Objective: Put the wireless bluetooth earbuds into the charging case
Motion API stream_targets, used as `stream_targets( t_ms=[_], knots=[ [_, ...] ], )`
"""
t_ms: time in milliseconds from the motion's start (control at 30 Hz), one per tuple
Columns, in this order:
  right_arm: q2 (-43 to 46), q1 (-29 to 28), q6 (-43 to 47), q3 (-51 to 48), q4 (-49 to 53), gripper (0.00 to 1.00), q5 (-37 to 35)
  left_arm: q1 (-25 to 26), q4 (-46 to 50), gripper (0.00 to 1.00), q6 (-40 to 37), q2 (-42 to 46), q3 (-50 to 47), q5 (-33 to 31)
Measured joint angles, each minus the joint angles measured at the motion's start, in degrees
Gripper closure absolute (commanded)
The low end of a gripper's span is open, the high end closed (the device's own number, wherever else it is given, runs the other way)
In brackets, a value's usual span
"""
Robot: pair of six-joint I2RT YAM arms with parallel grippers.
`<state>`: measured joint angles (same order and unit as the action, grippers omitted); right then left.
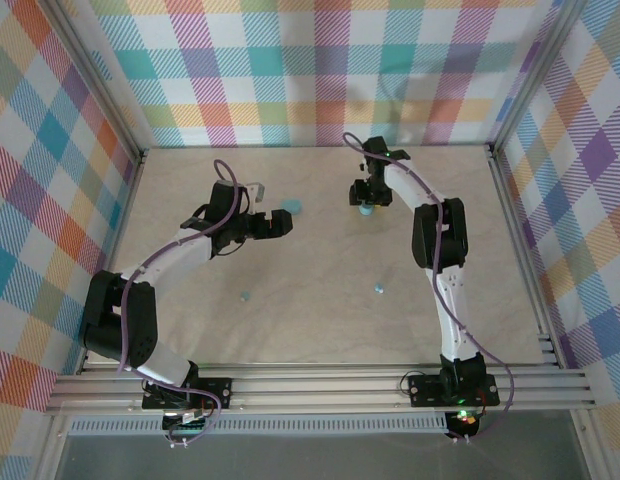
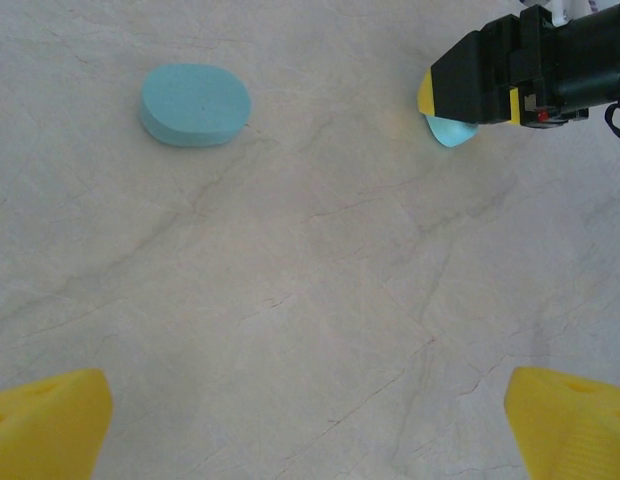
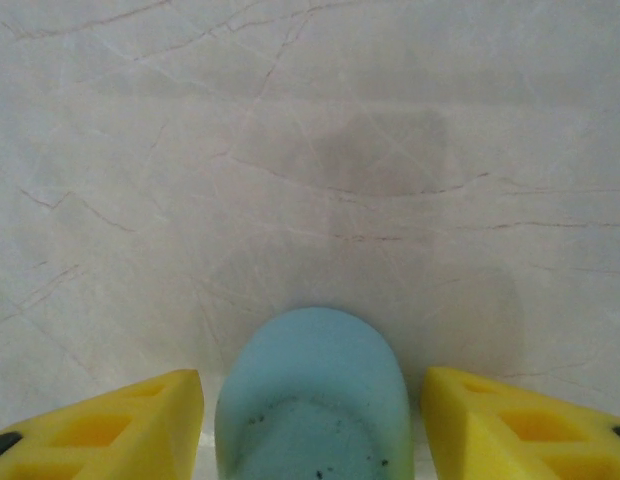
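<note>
Next I will tilt my left gripper up and move toward my right gripper to close on the charging case's exposed end (image 1: 366, 210) (image 2: 452, 132), because it sticks out past that gripper's fingers.
Two tiny teal earbuds (image 1: 245, 296) (image 1: 378, 290) lie apart on the table's near half. A teal charging case (image 3: 312, 400) sits between the yellow fingers of my right gripper (image 3: 312, 375), with a thin gap on each side. The same gripper (image 1: 364, 199) and case (image 1: 365, 210) are at the back centre-right of the table. In the left wrist view the right gripper (image 2: 520, 75) stands over that case (image 2: 450, 130). A teal oval block (image 2: 195, 104) (image 1: 293, 207) lies just beyond my left gripper (image 1: 280, 222). That gripper (image 2: 308, 375) is wide open over bare table.
The marble-look table (image 1: 320, 330) is ringed by an aluminium frame (image 1: 320, 385) and plaid walls. Both arm bases are bolted at the near edge. Bare table lies between the two earbuds and the case and block.
</note>
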<state>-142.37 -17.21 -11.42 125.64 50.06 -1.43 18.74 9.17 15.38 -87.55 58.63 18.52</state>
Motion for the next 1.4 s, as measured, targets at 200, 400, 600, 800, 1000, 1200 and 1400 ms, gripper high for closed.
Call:
stream_targets(
  t_ms=[200,400,600,800,1000,1200,1400],
  knots=[
    [-0.1,-0.4,0.7,0.3,1.0,0.63,-0.7,0.2,0.1,0.0,0.0,0.1,0.0,0.0],
    [1.7,-0.3,0.6,-2.5,-0.1,0.69,1.7,0.3,-0.5,0.0,-0.3,2.3,-1.5,0.3],
    [12.7,-0.5,-7.2,-19.6,-6.4,0.7,12.5,1.4,-4.9,0.02,1.5,6.0,-6.6,0.2],
    [29.9,-2.3,-24.8,-37.8,-19.8,0.68,20.8,8.5,-15.4,0.09,6.8,7.0,-11.3,-2.0],
    [40.0,-7.8,-38.2,-42.4,-30.7,0.65,24.6,13.6,-27.5,0.1,11.1,4.9,-11.3,-2.8],
    [41.6,-12.1,-45.4,-42.9,-35.7,0.65,26.2,14.4,-38.0,0.17,14.9,0.4,-10.8,-2.8],
    [43.1,-12.4,-49.2,-44.3,-37.6,0.64,26.1,15.4,-46.6,0.19,17.5,0.3,-11.8,-5.9]
  ],
)
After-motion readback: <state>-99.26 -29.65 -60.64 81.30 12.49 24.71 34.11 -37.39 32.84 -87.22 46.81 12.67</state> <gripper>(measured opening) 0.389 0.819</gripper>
